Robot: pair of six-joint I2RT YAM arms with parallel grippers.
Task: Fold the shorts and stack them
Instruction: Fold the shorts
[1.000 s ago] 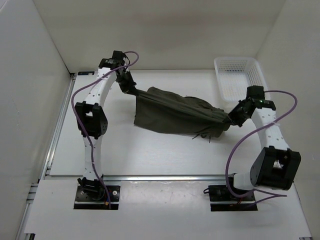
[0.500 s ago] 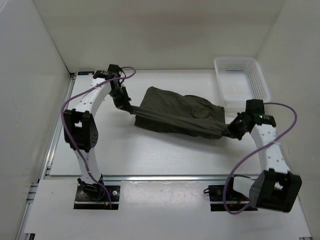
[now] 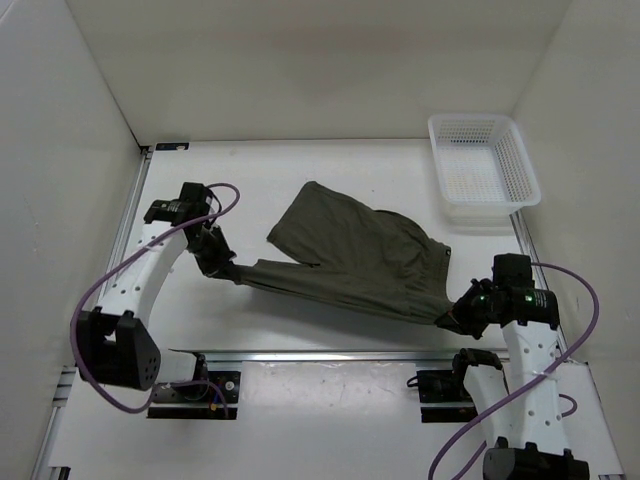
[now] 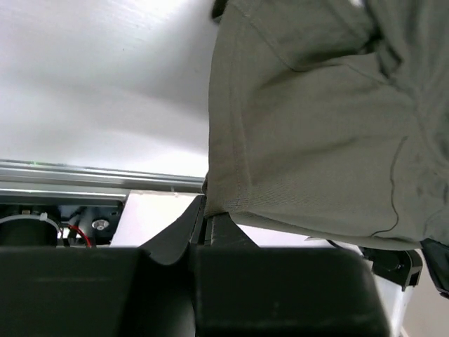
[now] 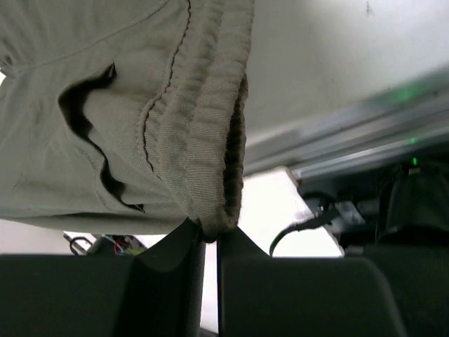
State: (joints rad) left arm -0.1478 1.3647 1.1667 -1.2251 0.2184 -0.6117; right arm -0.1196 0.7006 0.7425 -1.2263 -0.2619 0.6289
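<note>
My right gripper will bring the shorts' ribbed waistband [image 5: 203, 147] outward toward the basket and over the far part of the shorts [image 3: 360, 255], because that far part is spread out on the table.
The dark olive-green shorts [image 3: 360, 255] are stretched across the middle of the table between both arms, folded over along the near side. My left gripper [image 3: 238, 274] is shut on a hem corner of the shorts [image 4: 302, 133] at their left end. Shut too is my right gripper [image 3: 445, 318], which pinches the ribbed waistband [image 5: 203, 147] at the near right end, close to the table's front rail. A dark pocket opening [image 5: 84, 112] shows in the right wrist view.
A white mesh basket [image 3: 483, 170] stands at the far right corner. The metal rail [image 3: 320, 354] runs along the table's near edge, with both arm bases [image 3: 195, 390] just in front of it. White walls close in the left, back and right.
Both grippers have pulled the shorts toward the near edge, the right one down to the front rail. The cloth, bunched and hanging a second ago, is now spread out flatter.
</note>
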